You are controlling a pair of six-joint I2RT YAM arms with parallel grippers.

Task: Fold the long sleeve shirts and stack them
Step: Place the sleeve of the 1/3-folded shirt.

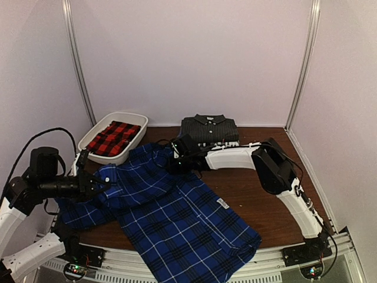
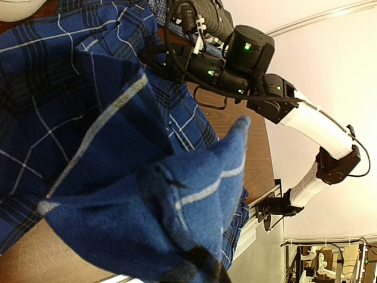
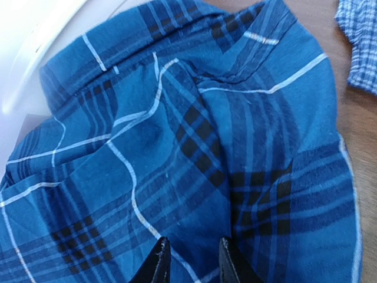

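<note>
The left gripper carries the plaid shirt's sleeve across the shirt and down next, then releases it, as the cloth by the white label lies to its right in the top view.
The blue-and-black plaid shirt lies spread over the front of the table, rumpled at its upper end. My left gripper is shut on a bunch of that shirt at its left side and holds it off the table. In the left wrist view the raised cloth hides the fingers. My right gripper is over the shirt's far end, and its fingertips stand apart above the plaid cloth. The charcoal striped shirt lies folded at the back. The red-and-black plaid shirt lies in the tub.
A white plastic tub stands at the back left, close to the blue shirt's top edge; its wall shows in the right wrist view. Bare brown tabletop lies to the right. The shirt's hem hangs over the front rail.
</note>
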